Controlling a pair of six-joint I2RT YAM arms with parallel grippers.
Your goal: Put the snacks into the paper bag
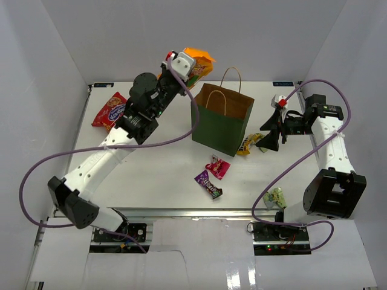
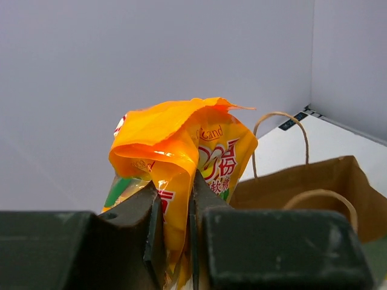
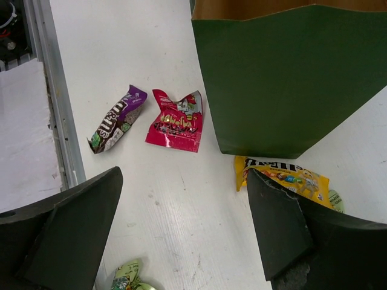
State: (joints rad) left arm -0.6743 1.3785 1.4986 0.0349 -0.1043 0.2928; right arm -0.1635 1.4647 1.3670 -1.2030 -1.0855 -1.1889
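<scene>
I will swing my left gripper to the right in the top view next, turning it over the paper bag's opening [image 1: 226,102] [image 2: 300,186], because the orange-yellow bag is still beside that opening.
My left gripper [image 1: 192,67] is shut on the orange-yellow bag [image 1: 201,62] and holds it in the air above and left of the paper bag [image 1: 221,124]; in the left wrist view the orange-yellow bag [image 2: 181,157] is pinched between my jaws with the paper bag [image 2: 302,193] to the right. My right gripper [image 1: 270,134] is open and empty, just right of the yellow candy pack [image 1: 249,144]. The pack [image 3: 281,175], pink wrapper [image 3: 175,121], purple wrapper [image 3: 118,119] and light-green wrapper [image 3: 128,277] lie on the table. The red chip bag [image 1: 110,110] lies at far left.
The pink wrapper [image 1: 217,167] and purple wrapper [image 1: 207,183] lie in front of the paper bag. The light-green wrapper [image 1: 276,197] lies by the right arm's base. White walls enclose the table on three sides. A metal rail [image 3: 57,115] marks the table's near edge.
</scene>
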